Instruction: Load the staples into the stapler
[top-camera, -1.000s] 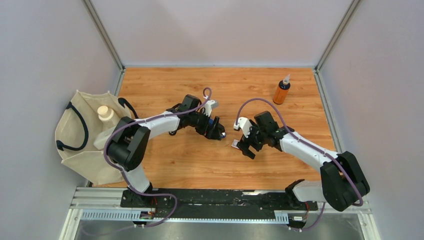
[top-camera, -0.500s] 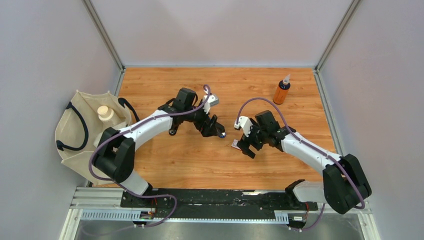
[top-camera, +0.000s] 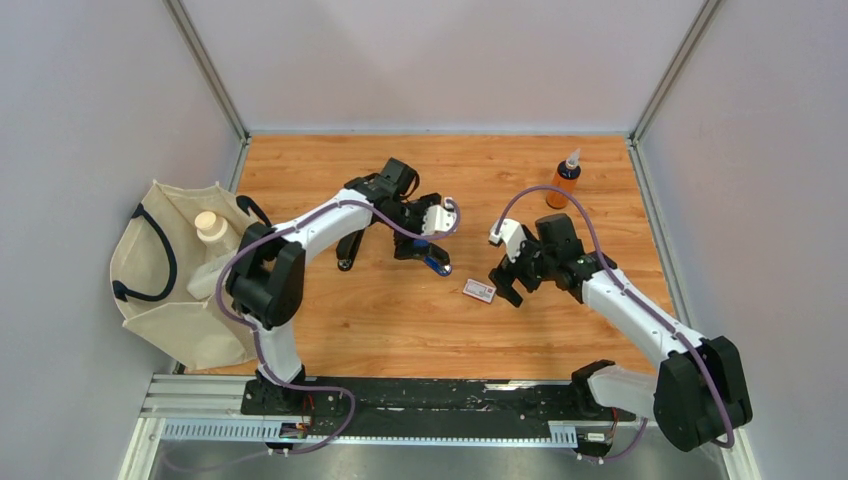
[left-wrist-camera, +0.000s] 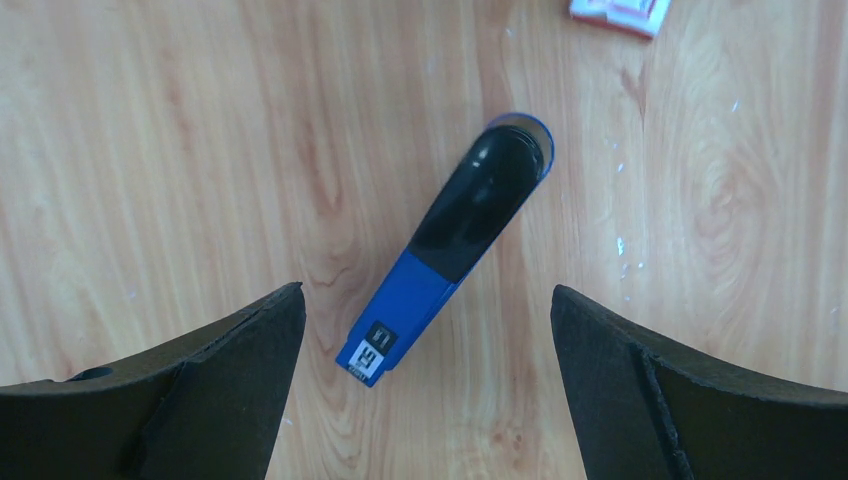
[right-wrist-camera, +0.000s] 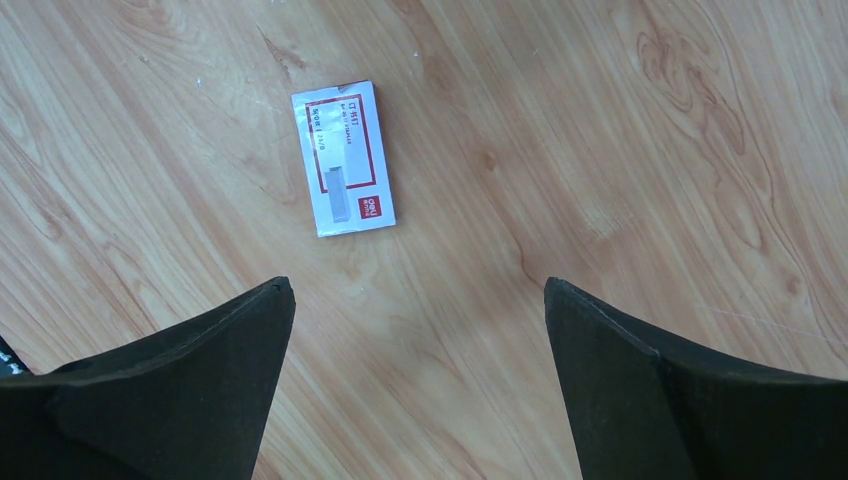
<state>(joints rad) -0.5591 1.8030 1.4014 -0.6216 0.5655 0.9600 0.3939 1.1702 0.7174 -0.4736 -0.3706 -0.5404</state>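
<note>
The stapler (top-camera: 435, 262) lies slantwise between my open fingers. Next, my left gripper turns in line with it and moves down toward the box onto the black top.
The stapler (top-camera: 435, 262), blue with a black top, lies flat on the wooden table, shut as far as I can see. My left gripper (top-camera: 420, 247) hovers over it, open and empty. In the left wrist view the stapler (left-wrist-camera: 450, 250) lies slantwise between the open fingers of the left gripper (left-wrist-camera: 425, 291). The staples box (top-camera: 479, 291), white with a red label, lies flat just right of the stapler; a corner shows in the left wrist view (left-wrist-camera: 620, 12). My right gripper (top-camera: 507, 284) is open and empty just right of the box. In the right wrist view the box (right-wrist-camera: 343, 158) lies ahead of the right gripper (right-wrist-camera: 417, 284). No loose staple strip shows.
An orange bottle (top-camera: 563, 182) stands at the back right. A cream tote bag (top-camera: 165, 275) holding a capped bottle (top-camera: 210, 226) lies at the table's left edge. Grey walls close in the table on three sides.
My right gripper has drawn back to the right off the staples box, which now lies uncovered. My left wrist has swung round to a new angle above the stapler.
</note>
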